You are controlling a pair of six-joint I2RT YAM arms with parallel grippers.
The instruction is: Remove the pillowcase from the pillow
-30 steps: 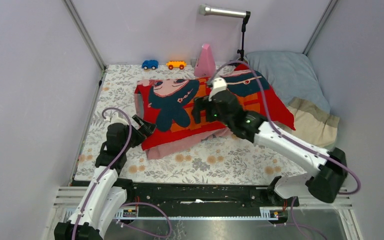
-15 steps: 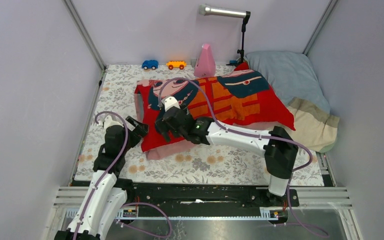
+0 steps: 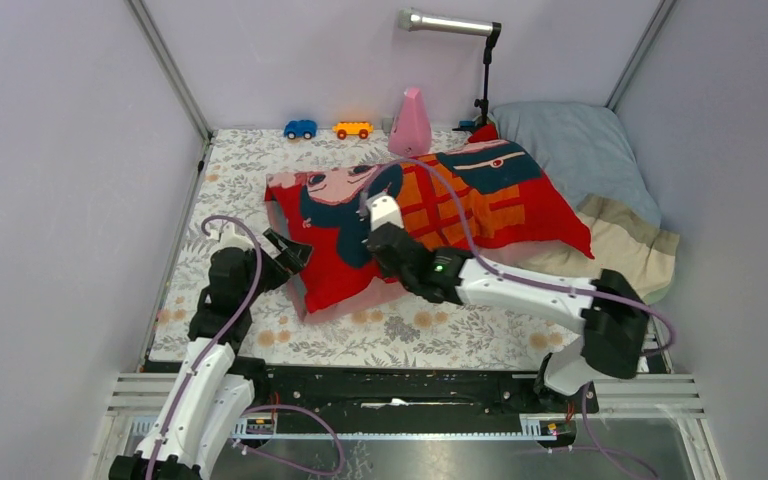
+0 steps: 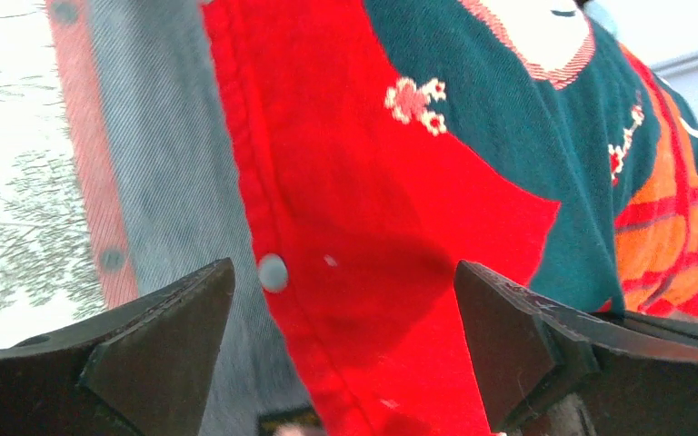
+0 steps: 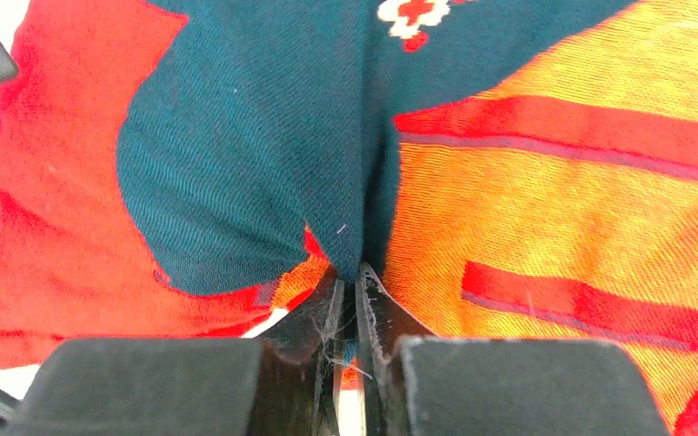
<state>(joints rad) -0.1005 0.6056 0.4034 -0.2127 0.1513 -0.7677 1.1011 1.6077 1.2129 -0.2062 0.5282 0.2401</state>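
My right gripper should next pull the pinched fold of the pillowcase to the right in the top view, away from the pillowcase's hem, and let it go, because that will draw the red top layer back and bare more of the grey layer under it.
The pillowcase, printed in red, orange and dark teal, lies across the middle of the floral mat with no pillow inside it. My right gripper sits on its near left part. In the right wrist view the gripper is shut, pinching a raised fold of teal and orange pillowcase cloth. My left gripper is open at the case's left end. In the left wrist view the gripper has its jaws wide apart around the red snap-button hem. Grey-white cloth shows beside that hem.
A grey-blue and beige pillow lies at the back right, against the case. A pink cone, a blue toy car, an orange toy car and a lamp stand line the back wall. Walls close in left and right.
My right gripper swung from the pillowcase's middle toward its near left part and shut on a fold of the pillowcase. The left gripper stayed open by the left hem.
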